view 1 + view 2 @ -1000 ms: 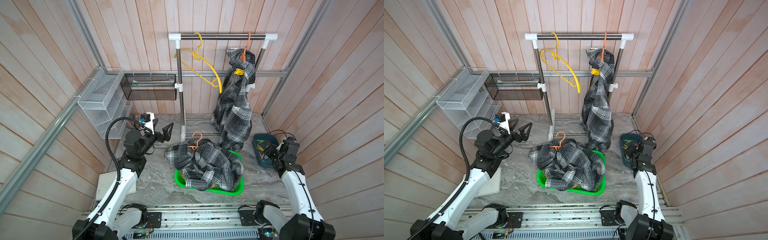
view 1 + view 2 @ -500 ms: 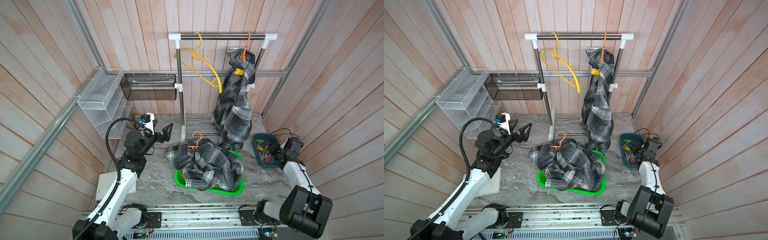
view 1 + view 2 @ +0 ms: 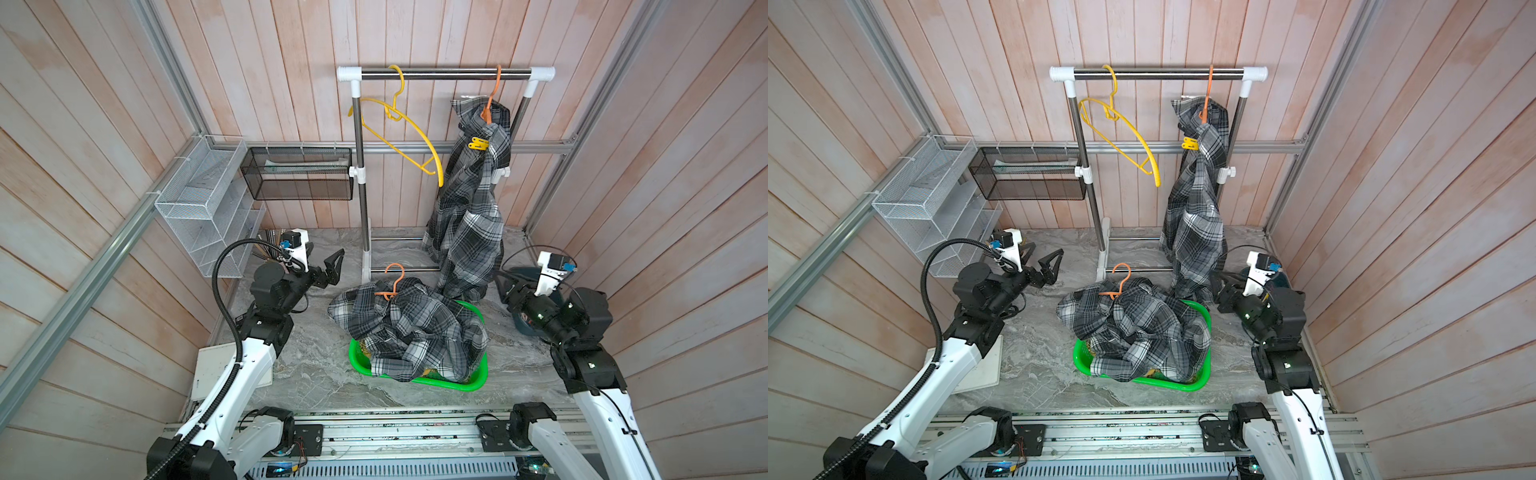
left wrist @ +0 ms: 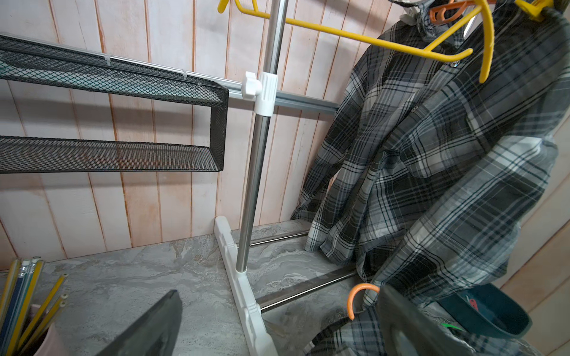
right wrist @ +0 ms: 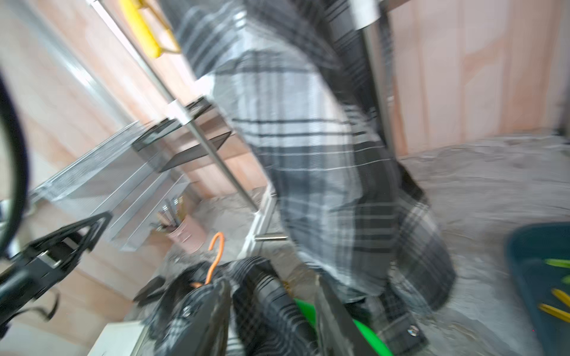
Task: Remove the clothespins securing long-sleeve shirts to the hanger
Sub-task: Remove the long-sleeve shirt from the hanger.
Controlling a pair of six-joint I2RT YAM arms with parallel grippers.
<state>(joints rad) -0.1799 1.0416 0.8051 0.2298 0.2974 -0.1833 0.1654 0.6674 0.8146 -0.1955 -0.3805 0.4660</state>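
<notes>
The loose orange hanger's hook [image 3: 401, 274] [image 5: 222, 243] stands up clear of the heaped shirt, so I should swing my right gripper across the basket and close on that hook.
A grey plaid long-sleeve shirt [image 3: 469, 208] [image 3: 1194, 224] hangs from an orange hanger [image 3: 492, 95] on the rail. A yellow clothespin [image 3: 478, 143] [image 3: 1190, 143] is clipped at its shoulder. Another grey plaid shirt [image 3: 407, 328] lies heaped in the green basket [image 3: 473, 382] with an orange hanger [image 3: 392, 282] inside it, its hook sticking out at the collar. My left gripper [image 3: 324, 262] [image 4: 277, 323] is open and empty, left of the basket. My right gripper [image 3: 505, 291] [image 5: 271, 314] is well above the table beside the hanging shirt. Its jaws are apart with nothing between them.
An empty yellow hanger [image 3: 399, 129] hangs on the rail's left part. A dark blue bin [image 5: 536, 277] holding loose clothespins sits by the right arm. A white wire shelf [image 3: 199, 199] and black mesh basket [image 3: 299, 174] line the left and back walls. A pencil cup [image 4: 30, 308] stands near the left arm.
My right gripper has opened and swung from over the blue bin leftward toward the basket and the hanging shirt. The left arm has not moved.
</notes>
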